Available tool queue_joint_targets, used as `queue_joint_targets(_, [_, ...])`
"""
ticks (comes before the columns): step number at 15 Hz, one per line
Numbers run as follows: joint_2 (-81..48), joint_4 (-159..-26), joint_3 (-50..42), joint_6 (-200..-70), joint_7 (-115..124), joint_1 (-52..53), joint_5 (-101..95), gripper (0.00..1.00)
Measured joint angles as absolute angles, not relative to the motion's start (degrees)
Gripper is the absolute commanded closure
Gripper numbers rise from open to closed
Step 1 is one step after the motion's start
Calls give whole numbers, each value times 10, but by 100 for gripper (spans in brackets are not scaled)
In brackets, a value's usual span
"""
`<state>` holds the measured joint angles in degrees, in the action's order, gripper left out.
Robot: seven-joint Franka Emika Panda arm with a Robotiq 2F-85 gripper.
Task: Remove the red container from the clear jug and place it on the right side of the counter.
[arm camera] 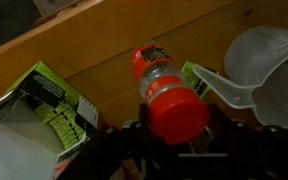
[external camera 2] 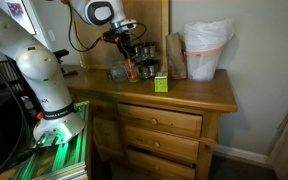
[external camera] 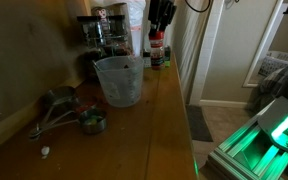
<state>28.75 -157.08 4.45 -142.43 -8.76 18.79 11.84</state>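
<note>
I should move my gripper outward next, away from the clear jug (external camera: 119, 80) and toward the green box. Then I should bring the red container down onto the bare wood.
My gripper (arm camera: 176, 128) is shut on the red container (arm camera: 164, 92), a slim bottle with a red cap, seen from above in the wrist view. The clear jug (arm camera: 269, 62) stands just beside it and holds nothing that I can see. In both exterior views the gripper (external camera: 159, 18) (external camera 2: 130, 47) holds the red container (external camera: 156, 50) (external camera 2: 132, 68) upright over the brown wooden counter (external camera: 159, 120) (external camera 2: 199, 93), out of the jug (external camera: 119, 80) (external camera 2: 117, 72). I cannot tell whether the bottle's base touches the counter.
A green box (arm camera: 46, 105) (external camera 2: 160, 83) lies on the counter close to the bottle. A spice rack with glass jars (external camera: 104, 38) stands behind the jug. Metal measuring cups (external camera: 69, 112) lie nearer the camera. A white bag in a bin (external camera 2: 206, 50) stands at the counter's end.
</note>
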Motion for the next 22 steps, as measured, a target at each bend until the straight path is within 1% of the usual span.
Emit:
queue_joint_targets(6, [230, -1542, 6, -1467, -113, 190, 201, 65])
queue_joint_targets(17, [163, -1534, 19, -1558, -93, 177, 202, 65])
queue_joint_targets(18, [159, -1534, 20, -1560, -90, 176, 202, 28])
queue_joint_targets(19, [154, -1534, 21, -1562, -87, 174, 202, 13])
queue_joint_targets(21, [147, -1532, 23, -1563, -81, 170, 202, 2])
queue_joint_targets(22, [145, -1530, 23, -1563, -79, 168, 202, 0])
